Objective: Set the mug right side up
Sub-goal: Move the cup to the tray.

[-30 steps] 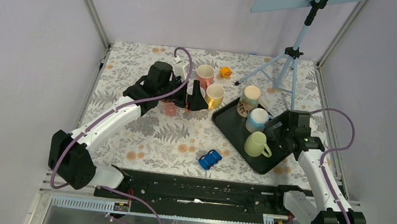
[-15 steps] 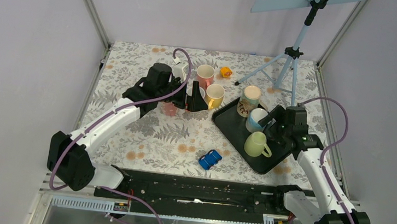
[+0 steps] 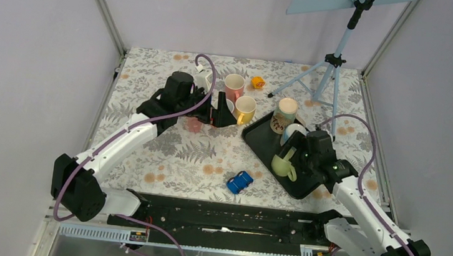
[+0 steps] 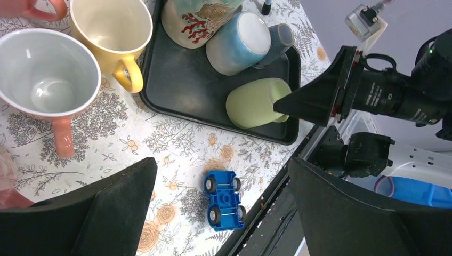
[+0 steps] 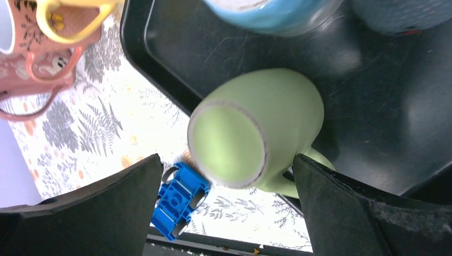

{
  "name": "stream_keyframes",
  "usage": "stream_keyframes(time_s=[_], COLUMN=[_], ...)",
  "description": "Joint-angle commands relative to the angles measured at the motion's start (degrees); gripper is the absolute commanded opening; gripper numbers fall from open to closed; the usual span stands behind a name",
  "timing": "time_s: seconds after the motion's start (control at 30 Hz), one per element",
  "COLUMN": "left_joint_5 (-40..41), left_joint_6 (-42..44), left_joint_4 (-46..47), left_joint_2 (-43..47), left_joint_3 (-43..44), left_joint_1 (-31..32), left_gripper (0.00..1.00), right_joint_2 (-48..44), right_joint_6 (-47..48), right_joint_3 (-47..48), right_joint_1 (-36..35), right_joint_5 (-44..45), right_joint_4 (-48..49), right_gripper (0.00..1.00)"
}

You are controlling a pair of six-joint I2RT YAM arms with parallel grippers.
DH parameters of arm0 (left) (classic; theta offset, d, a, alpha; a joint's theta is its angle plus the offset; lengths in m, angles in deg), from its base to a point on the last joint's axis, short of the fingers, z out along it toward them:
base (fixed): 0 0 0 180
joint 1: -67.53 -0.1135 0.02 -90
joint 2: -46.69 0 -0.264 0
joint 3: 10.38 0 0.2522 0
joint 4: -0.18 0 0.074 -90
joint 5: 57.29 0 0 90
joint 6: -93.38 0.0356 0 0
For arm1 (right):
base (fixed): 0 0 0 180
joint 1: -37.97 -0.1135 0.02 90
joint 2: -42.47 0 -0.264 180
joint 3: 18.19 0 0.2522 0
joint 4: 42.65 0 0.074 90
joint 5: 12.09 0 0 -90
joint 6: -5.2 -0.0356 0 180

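Note:
I need to tilt my right gripper more steeply down next, move it so its fingers are on both sides of the pale green mug's handle point(image 3: 293, 174) point(image 5: 289, 186) and close there, because the handle is beside one finger.
A pale green mug point(image 3: 283, 165) sits bottom-up on the black tray point(image 3: 259, 141). In the right wrist view its flat base point(image 5: 228, 145) faces the camera and its handle points to the lower right. My right gripper point(image 3: 288, 157) hangs over it, open, with one finger on each side of the mug point(image 5: 226, 160) and the right one pressed against it. In the left wrist view the mug point(image 4: 255, 102) lies beside the right finger. My left gripper point(image 3: 220, 111) is open and empty above the table point(image 4: 221, 162).
On the tray, a blue mug point(image 3: 294, 133) stands bottom-up beside a patterned mug point(image 3: 286, 112). A pink mug point(image 3: 234, 85), a yellow mug point(image 3: 245, 108) and a white-lined mug point(image 4: 45, 74) stand left of the tray. A blue toy car point(image 3: 239, 181) lies near the front edge. A tripod point(image 3: 333, 63) stands at the back right.
My right gripper has swung left and come over the green mug, which has shifted slightly left on the tray. The left arm has barely moved.

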Motion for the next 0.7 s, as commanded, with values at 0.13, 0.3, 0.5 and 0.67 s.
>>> stream_keyframes(time_s=[0.13, 0.3, 0.5, 0.67], left_joint_5=[0.9, 0.5, 3.3, 3.2], left_joint_6=[0.4, -0.2, -0.6, -1.4], left_joint_4=[1.7, 1.7, 1.6, 2.4], left_joint_2=[2.0, 1.6, 2.7, 2.9], left_joint_3=[-0.1, -0.4, -1.8, -3.3], left_joint_1=[-0.1, -0.1, -0.1, -0.1], left_gripper=[0.99, 0.99, 0.99, 0.99], right_joint_2=[3.4, 8.2, 12.6, 14.0], right_joint_6=[-3.4, -1.4, 3.1, 6.0], right_joint_3=[2.7, 6.5, 12.0, 12.9], right_joint_1=[-11.3, -12.0, -12.3, -14.6], right_joint_5=[9.4, 13.5, 17.0, 16.5], right_joint_4=[-2.8, -6.7, -11.2, -12.5], right_gripper=[1.0, 1.0, 0.9, 0.79])
